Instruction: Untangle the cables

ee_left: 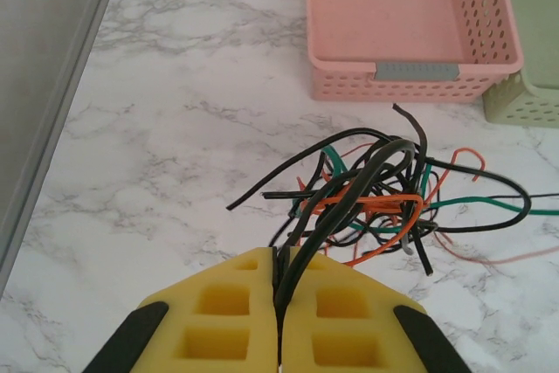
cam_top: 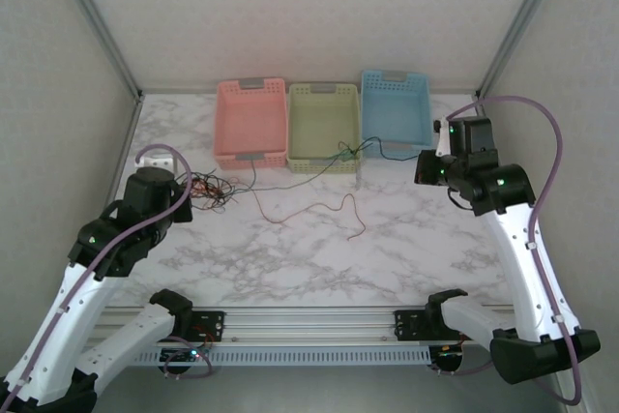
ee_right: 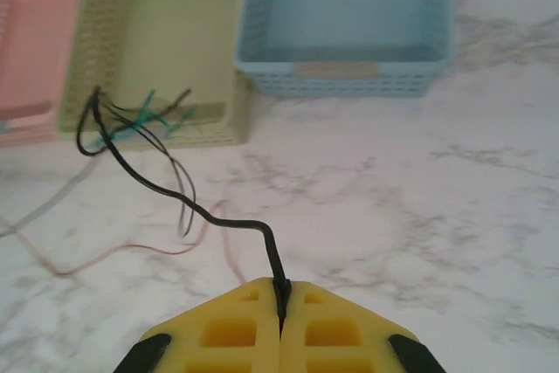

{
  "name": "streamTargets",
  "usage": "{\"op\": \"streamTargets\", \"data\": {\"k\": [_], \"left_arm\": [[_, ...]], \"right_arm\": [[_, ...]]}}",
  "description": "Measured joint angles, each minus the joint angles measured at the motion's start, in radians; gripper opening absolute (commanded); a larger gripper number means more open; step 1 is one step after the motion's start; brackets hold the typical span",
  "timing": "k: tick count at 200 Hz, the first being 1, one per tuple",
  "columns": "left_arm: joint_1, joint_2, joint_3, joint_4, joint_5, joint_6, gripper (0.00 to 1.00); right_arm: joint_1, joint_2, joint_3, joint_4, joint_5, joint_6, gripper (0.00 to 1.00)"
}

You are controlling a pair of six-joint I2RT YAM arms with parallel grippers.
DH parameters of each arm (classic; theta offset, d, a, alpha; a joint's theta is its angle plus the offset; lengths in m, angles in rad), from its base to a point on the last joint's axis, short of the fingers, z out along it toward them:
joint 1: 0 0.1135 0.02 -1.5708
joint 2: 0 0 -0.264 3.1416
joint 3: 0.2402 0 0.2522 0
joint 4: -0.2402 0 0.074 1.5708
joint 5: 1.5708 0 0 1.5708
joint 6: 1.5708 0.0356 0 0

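The black cable pieces go sideways toward the table's middle next and my left gripper releases them, as the open marble table before the pink basket (cam_top: 244, 216) (ee_left: 458, 312) lies on its inner side.
A clump of black, red and green cables (cam_top: 208, 191) lies on the marble table at the left, seen close up as a tangle (ee_left: 384, 203). My left gripper (ee_left: 281, 261) is shut on black strands coming out of that clump; from above it sits at the clump's left edge (cam_top: 186, 202). A smaller knot of green and black wires (cam_top: 345, 154) hangs at the green basket's front (ee_right: 131, 120). One black cable (ee_right: 218, 216) runs from that knot into my right gripper (ee_right: 280, 290), which is shut on it (cam_top: 426, 169). A thin red strand (cam_top: 319, 212) lies loose between them.
Three baskets stand in a row at the back: pink (cam_top: 251, 157), green (cam_top: 322, 89) and blue (cam_top: 395, 75). Side walls close in the table, and a metal rail (cam_top: 309, 321) runs along the near edge.
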Motion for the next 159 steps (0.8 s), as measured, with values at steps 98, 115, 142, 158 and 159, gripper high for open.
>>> {"op": "streamTargets", "data": {"k": [98,115,142,158,159], "left_arm": [[0.000,-0.016,-0.056,0.077,0.334,-0.008,0.03],[0.000,-0.021,-0.060,0.094,0.381,-0.013,0.12],[0.000,-0.016,-0.063,0.121,0.455,-0.032,0.43],[0.000,-0.013,-0.067,0.134,0.491,-0.035,0.62],[0.000,-0.013,-0.068,0.136,0.494,-0.040,0.63]], "right_arm": [[0.036,-0.083,-0.074,0.243,-0.612,0.260,0.00],[0.046,-0.110,-0.094,0.255,-0.630,0.274,0.00],[0.065,-0.138,-0.207,0.310,-0.633,0.321,0.00],[0.093,-0.131,-0.274,0.332,-0.632,0.356,0.00],[0.094,-0.130,-0.276,0.332,-0.631,0.357,0.00]]}}
